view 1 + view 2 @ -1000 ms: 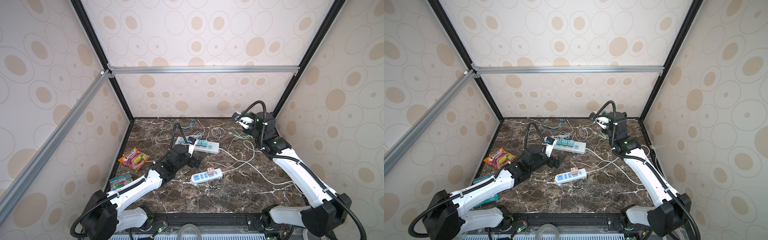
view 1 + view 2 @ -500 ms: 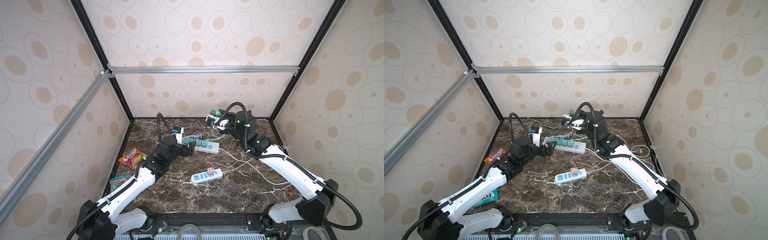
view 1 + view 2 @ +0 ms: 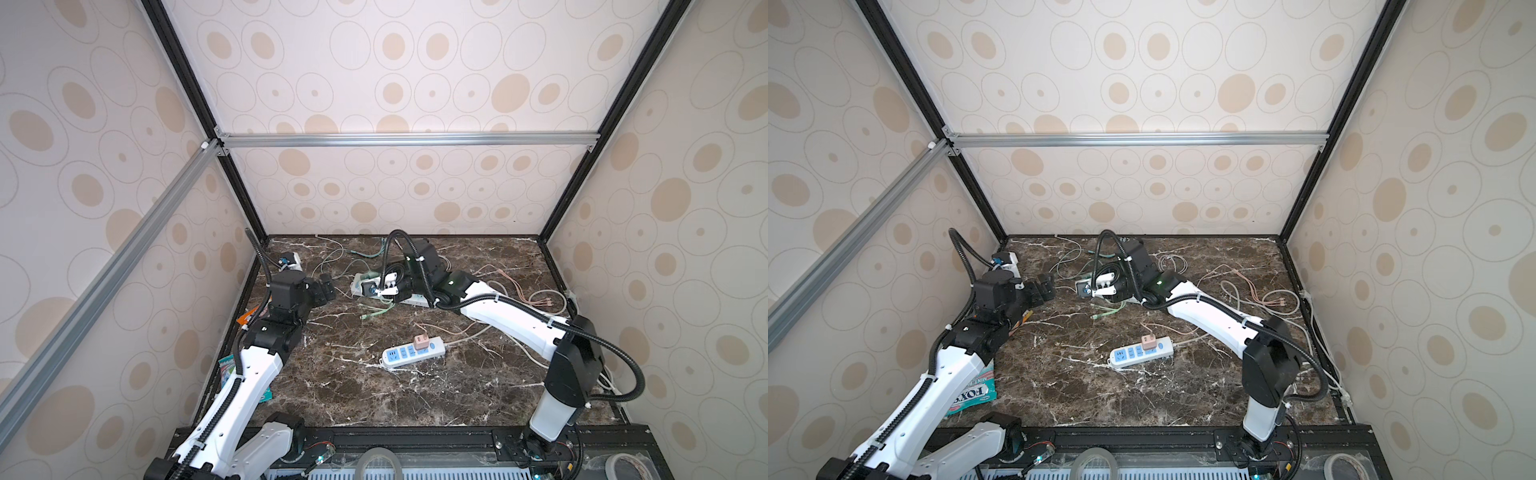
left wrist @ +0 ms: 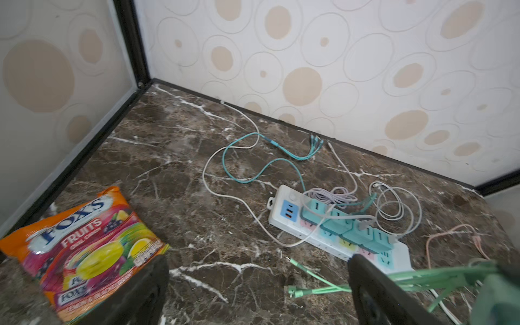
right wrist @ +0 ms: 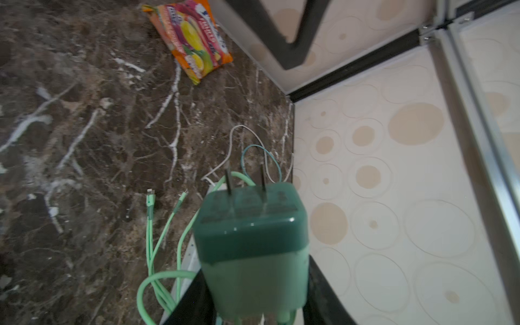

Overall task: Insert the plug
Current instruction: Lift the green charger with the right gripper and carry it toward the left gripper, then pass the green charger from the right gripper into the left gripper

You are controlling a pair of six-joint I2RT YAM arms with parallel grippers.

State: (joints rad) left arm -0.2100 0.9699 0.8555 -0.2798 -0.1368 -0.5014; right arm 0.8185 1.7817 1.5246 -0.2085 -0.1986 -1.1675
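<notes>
The plug goes back and down with my right gripper next, to the bare marble beside the mid-table strip's cordless end for release, since that spot is clear.
A green plug (image 5: 250,233) with two metal prongs pointing forward sits in my right gripper (image 5: 254,295), which is shut on its body. Its light green cable (image 5: 152,239) trails down onto the marble. In both top views that gripper (image 3: 376,289) (image 3: 1100,286) hovers over the left end of the far white power strip (image 3: 415,300) (image 4: 277,213). Several teal adapters (image 4: 346,225) fill most of that strip's sockets. My left gripper (image 3: 326,291) (image 3: 1046,286) (image 4: 259,281) stands open and empty, left of the strip, near the left wall.
A second white power strip (image 3: 413,352) (image 3: 1142,351) carrying a pink adapter (image 3: 421,341) lies mid-table. Loose cables are scattered at the back and right (image 3: 528,291). A candy bag (image 4: 84,247) and a mint bag (image 3: 971,395) lie by the left wall.
My right arm has swung from the back right corner leftward to the far strip's left end, carrying the plug. My left arm has drawn back towards the left wall, jaws still open.
</notes>
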